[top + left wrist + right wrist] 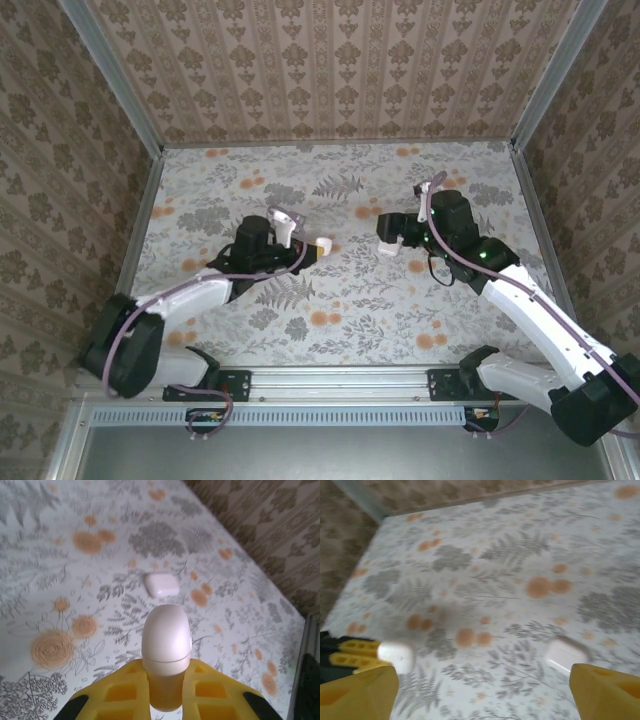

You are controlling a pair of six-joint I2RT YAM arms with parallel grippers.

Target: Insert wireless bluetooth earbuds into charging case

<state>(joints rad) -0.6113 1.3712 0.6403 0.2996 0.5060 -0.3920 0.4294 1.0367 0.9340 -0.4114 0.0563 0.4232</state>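
The robot will next move its left gripper toward the flat white piece and lower it to release the charging case on the tabletop beside the piece, since that spot is empty.
My left gripper is shut on the charging case, a glossy white pebble with a lid seam that sticks out past the yellow fingers. From above, the case is held just over the table's middle by the left gripper. Another white piece lies flat on the table beyond it. My right gripper is open and hovers over the table, with the white piece near its right finger. The held case is off to its left. The right wrist view is blurred.
The floral-patterned table is enclosed by wallpapered walls at the back and both sides. A metal rail runs along the near edge by the arm bases. Both grippers sit close together near the centre.
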